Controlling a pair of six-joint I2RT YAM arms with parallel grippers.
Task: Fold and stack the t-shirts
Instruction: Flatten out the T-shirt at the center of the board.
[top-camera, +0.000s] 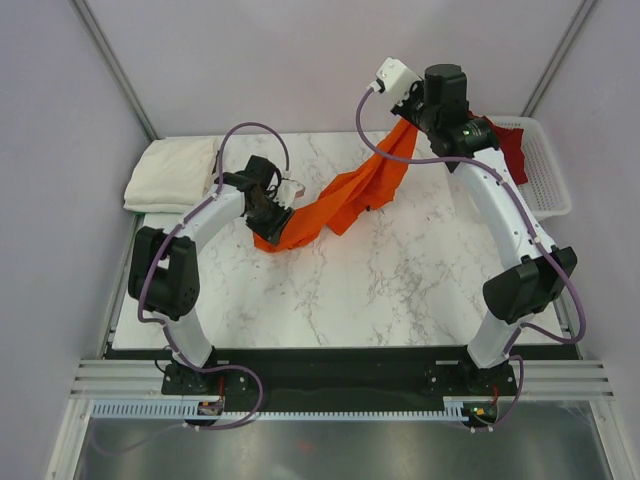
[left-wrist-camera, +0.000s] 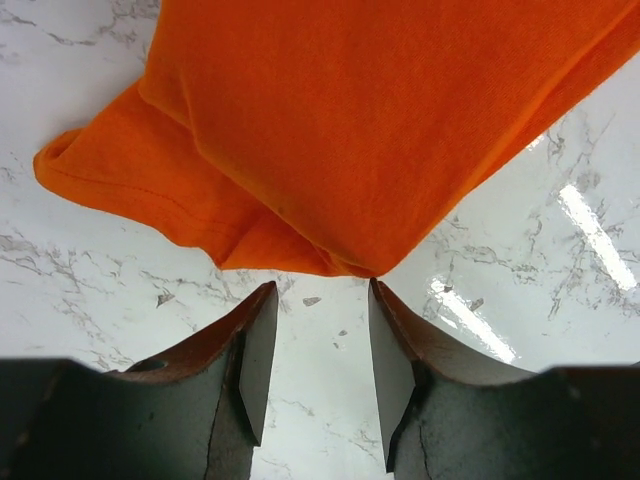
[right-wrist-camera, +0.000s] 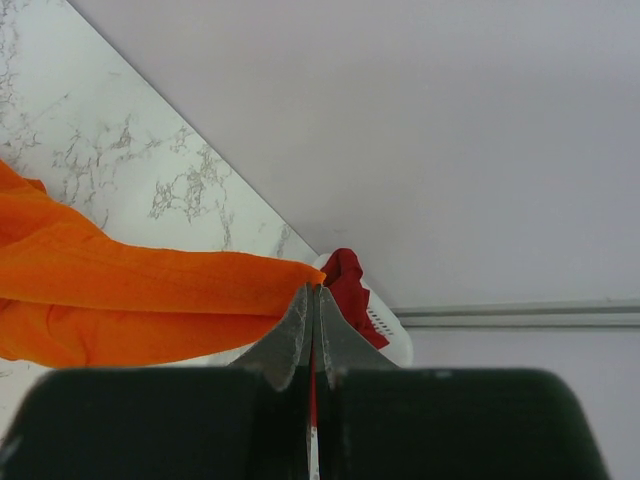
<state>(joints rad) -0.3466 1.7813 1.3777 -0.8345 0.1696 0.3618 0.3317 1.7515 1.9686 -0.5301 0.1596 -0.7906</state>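
Note:
I should move my left gripper to the right in the top view next, onto the pointed low fold of the orange t-shirt, because the gripper's fingers are short of it.
The orange t-shirt (top-camera: 345, 195) hangs stretched from the back right down to the marble table, its low end bunched near the middle left. My right gripper (top-camera: 412, 112) is shut on its upper corner (right-wrist-camera: 250, 275) and holds it raised. My left gripper (top-camera: 272, 215) is open just short of the shirt's lower edge (left-wrist-camera: 340, 262), with nothing between the jaws. The dark red t-shirt (top-camera: 512, 147) lies in the white mesh basket; it also shows in the right wrist view (right-wrist-camera: 350, 285). The cream-white t-shirt (top-camera: 172, 175) lies folded at the back left.
The white mesh basket (top-camera: 545, 170) stands at the table's right back edge. Grey walls close in behind and at both sides. Bare marble (top-camera: 380, 280) spreads over the front half of the table.

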